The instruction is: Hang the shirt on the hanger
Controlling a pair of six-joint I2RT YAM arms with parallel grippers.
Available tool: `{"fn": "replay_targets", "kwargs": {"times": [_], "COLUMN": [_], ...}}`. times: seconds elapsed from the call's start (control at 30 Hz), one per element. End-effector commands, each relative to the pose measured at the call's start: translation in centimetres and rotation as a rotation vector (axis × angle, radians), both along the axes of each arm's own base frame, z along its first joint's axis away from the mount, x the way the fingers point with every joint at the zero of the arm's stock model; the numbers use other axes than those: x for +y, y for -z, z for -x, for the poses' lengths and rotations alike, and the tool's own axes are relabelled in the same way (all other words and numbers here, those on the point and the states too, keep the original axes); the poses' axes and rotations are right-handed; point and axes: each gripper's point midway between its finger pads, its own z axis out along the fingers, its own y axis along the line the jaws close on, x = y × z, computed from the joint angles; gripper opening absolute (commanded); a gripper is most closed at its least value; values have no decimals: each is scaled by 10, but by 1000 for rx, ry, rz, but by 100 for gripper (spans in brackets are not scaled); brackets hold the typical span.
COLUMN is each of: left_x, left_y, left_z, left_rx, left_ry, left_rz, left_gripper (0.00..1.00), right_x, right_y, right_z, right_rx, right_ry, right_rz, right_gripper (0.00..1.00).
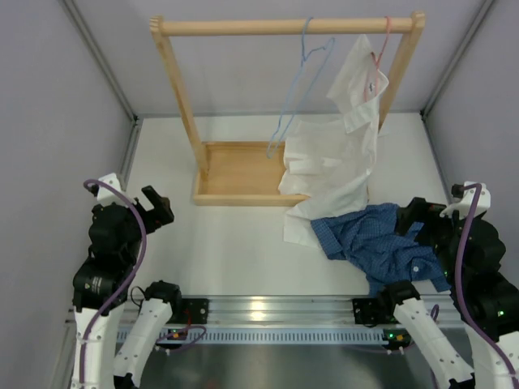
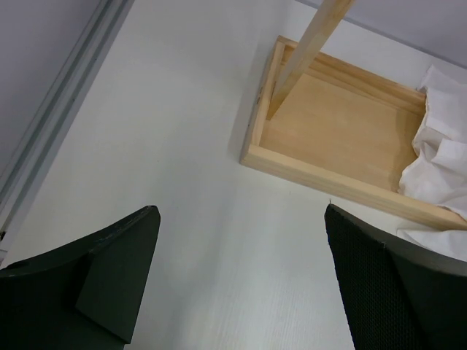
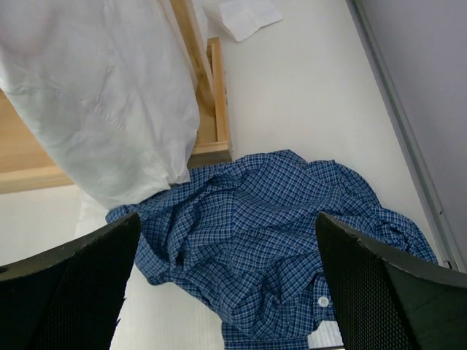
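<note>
Next I need to bring my right gripper left in the top view and down onto the blue shirt's folds, as the blue shirt bunches into them beside the white shirt's hem.
The dark blue checked shirt (image 1: 377, 243) lies crumpled on the table at the front right, partly under the hem of a white shirt; it takes up the middle and lower part of the right wrist view (image 3: 270, 240). The light blue wire hanger (image 1: 296, 89) hangs bare from the wooden rail, left of the white shirt. My right gripper (image 1: 418, 217) is open and empty, just above the blue shirt's right side (image 3: 228, 216). My left gripper (image 1: 158, 207) is open and empty over bare table at the left (image 2: 241, 211), far from both.
A wooden rack (image 1: 284, 26) with a tray base (image 1: 243, 174) stands at the back. A white shirt (image 1: 340, 154) hangs on a thin pink hanger (image 1: 379, 57) and drapes onto the base. Grey walls close in both sides.
</note>
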Motion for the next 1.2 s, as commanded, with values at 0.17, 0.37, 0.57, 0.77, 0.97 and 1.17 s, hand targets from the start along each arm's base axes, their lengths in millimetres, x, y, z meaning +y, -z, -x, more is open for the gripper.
{"fn": "replay_targets", "kwargs": {"times": [0.17, 0.37, 0.57, 0.77, 0.97, 1.17], "left_x": [-4, -17, -15, -16, -16, -16], "left_y": [-6, 22, 32, 24, 21, 19], "left_z": [-3, -24, -27, -21, -19, -17], "left_rx": [-30, 11, 34, -22, -40, -52], "left_ry": [2, 34, 15, 24, 28, 32], "left_rz": [37, 85, 91, 101, 104, 107], "left_gripper": [98, 98, 98, 98, 98, 98], "right_x": [-3, 26, 25, 32, 63, 79], "right_y": [-11, 43, 105, 187, 248, 254], "right_z": [6, -18, -52, -77, -74, -66], "right_rx": [-15, 201, 390, 600, 713, 690], "right_ry": [12, -38, 116, 164, 121, 96], "right_rz": [-11, -89, -106, -30, -36, -44], "right_gripper": [100, 99, 100, 99, 99, 12]}}
